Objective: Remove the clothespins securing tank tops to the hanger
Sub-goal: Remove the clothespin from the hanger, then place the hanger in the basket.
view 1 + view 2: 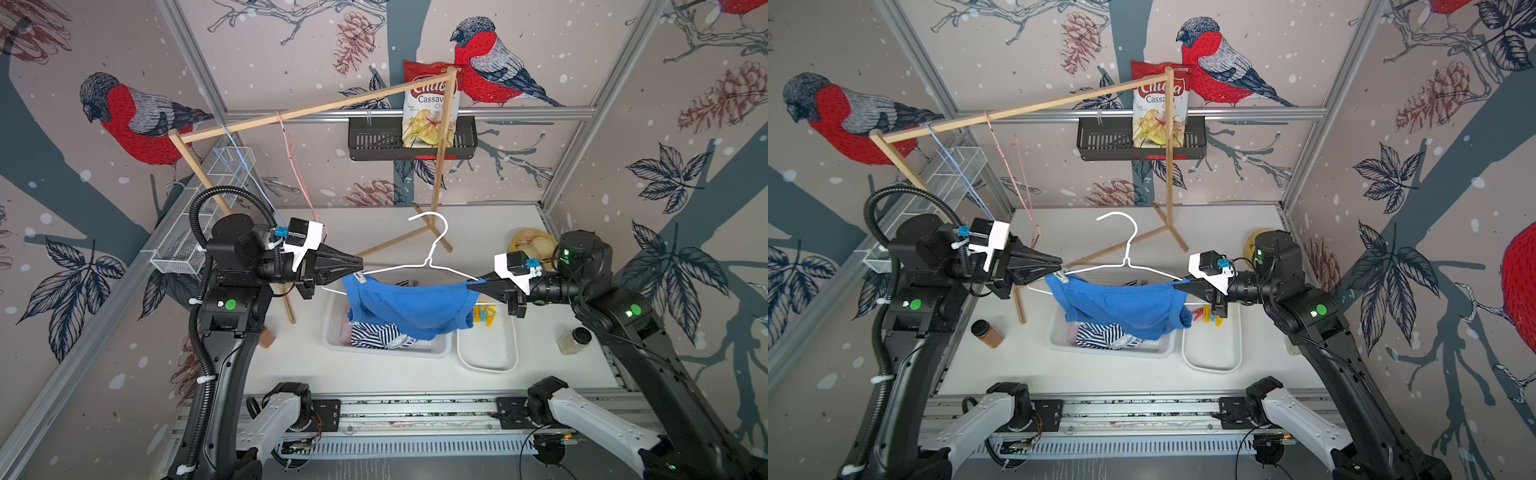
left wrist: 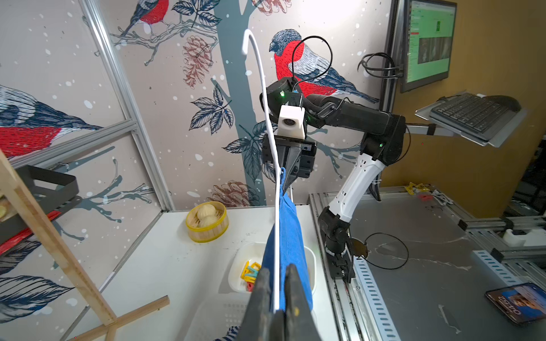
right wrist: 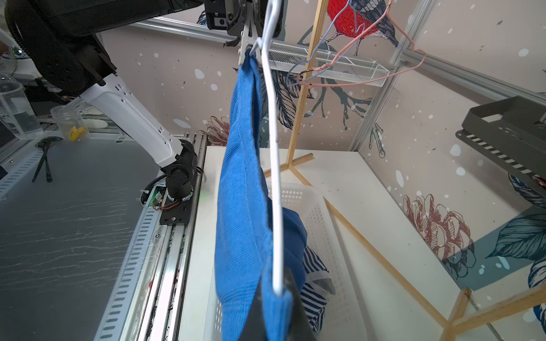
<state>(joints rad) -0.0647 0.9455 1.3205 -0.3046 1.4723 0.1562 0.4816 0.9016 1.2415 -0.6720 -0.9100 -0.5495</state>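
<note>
The right gripper moves down over the white basket's end by the tray next and releases the hanger. The basket lies open below the blue tank top.
A white wire hanger (image 1: 432, 249) hangs level between my two grippers over the table, and a bright blue tank top (image 1: 411, 307) sags from it. My left gripper (image 1: 360, 264) is at the hanger's left end, shut on the handle end of a grey clothespin (image 1: 360, 277) that still bites the blue cloth and the wire. My right gripper (image 1: 469, 286) is shut on the hanger's right end, with blue cloth pinched in too. A striped tank top (image 1: 378, 336) lies in the white basket (image 1: 432, 349) below. Several loose clothespins (image 1: 486, 313) lie in a white tray (image 1: 488, 365).
A wooden rack (image 1: 307, 109) stands behind, with empty pink and blue hangers on its bar and its foot beside the basket. A jar (image 1: 575, 340) stands at the right edge and a bamboo steamer (image 2: 206, 221) at the back right. A black shelf (image 1: 374, 141) holds a chip bag.
</note>
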